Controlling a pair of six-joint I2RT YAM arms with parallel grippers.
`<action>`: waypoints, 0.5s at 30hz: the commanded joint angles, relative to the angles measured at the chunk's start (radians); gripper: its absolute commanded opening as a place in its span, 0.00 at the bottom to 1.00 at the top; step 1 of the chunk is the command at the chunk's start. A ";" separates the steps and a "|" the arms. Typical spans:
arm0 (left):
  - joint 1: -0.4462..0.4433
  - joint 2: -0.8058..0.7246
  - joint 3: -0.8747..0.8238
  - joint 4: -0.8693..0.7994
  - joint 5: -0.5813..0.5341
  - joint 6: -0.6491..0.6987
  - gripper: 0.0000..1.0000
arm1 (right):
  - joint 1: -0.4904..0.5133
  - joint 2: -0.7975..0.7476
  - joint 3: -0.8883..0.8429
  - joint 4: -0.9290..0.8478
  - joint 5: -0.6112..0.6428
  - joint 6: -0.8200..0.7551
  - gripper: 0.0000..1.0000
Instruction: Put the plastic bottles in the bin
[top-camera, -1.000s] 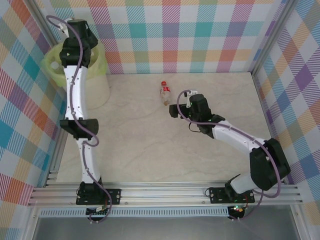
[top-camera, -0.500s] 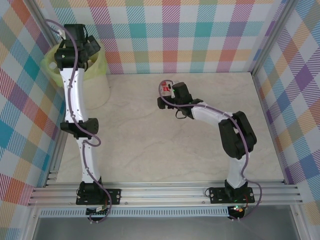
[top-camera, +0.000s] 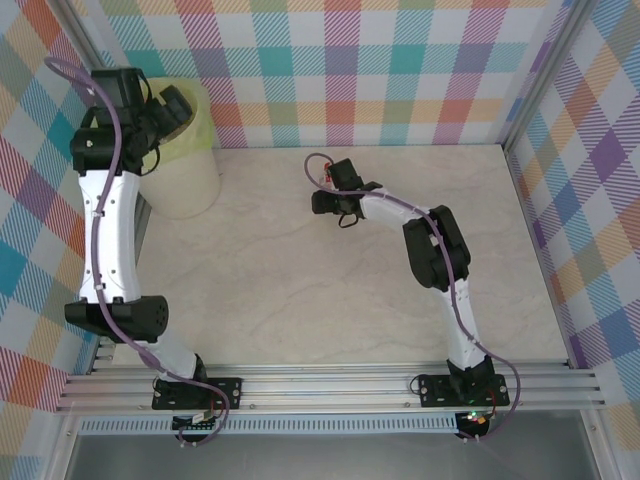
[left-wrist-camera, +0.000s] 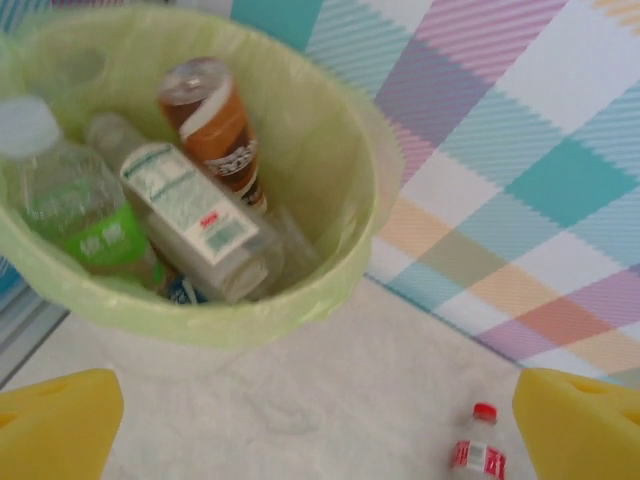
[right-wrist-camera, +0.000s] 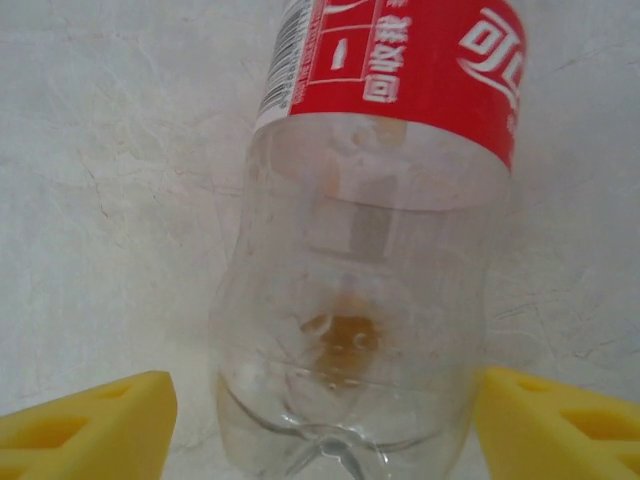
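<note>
The left gripper next swings back from the bin (top-camera: 185, 180) and down to the bottle's capped neck (top-camera: 327, 166) below it, as my right gripper straddles the bottle's base.
One clear bottle with a red label (right-wrist-camera: 370, 250) lies on the table, its base between the yellow fingers (right-wrist-camera: 90, 425) of my right gripper (right-wrist-camera: 330, 430), which is open around it. From the top view that gripper (top-camera: 320, 190) sits over the bottle (top-camera: 322, 179) at the table's far middle. The white bin (top-camera: 185, 180) with its yellow-green bag stands at the far left. It holds several bottles, among them a brown-labelled one (left-wrist-camera: 215, 125), a white-labelled one (left-wrist-camera: 190, 215) and a green-labelled one (left-wrist-camera: 75, 215). My left gripper (top-camera: 165, 108) hovers beside the bin's rim (left-wrist-camera: 230, 320), open and empty (left-wrist-camera: 320, 445).
Plaid walls close in the table at the back and both sides. In the left wrist view the red-labelled bottle (left-wrist-camera: 477, 452) lies well to the right of the bin on the pale marbled tabletop (top-camera: 300, 290). An aluminium rail (top-camera: 330, 385) runs along the near edge.
My right arm has stretched forward and left until its open fingers straddle the bottle's base. The left arm has swung leftward, drawing its gripper back from over the bin.
</note>
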 joint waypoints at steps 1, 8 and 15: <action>-0.035 -0.088 -0.189 0.149 0.055 -0.040 1.00 | -0.005 -0.002 0.034 -0.042 0.002 0.010 0.67; -0.148 -0.306 -0.704 0.519 0.182 -0.150 1.00 | -0.005 -0.175 -0.190 0.107 -0.004 0.027 0.53; -0.205 -0.349 -0.976 0.668 0.354 -0.230 1.00 | -0.003 -0.360 -0.464 0.308 -0.106 0.065 0.50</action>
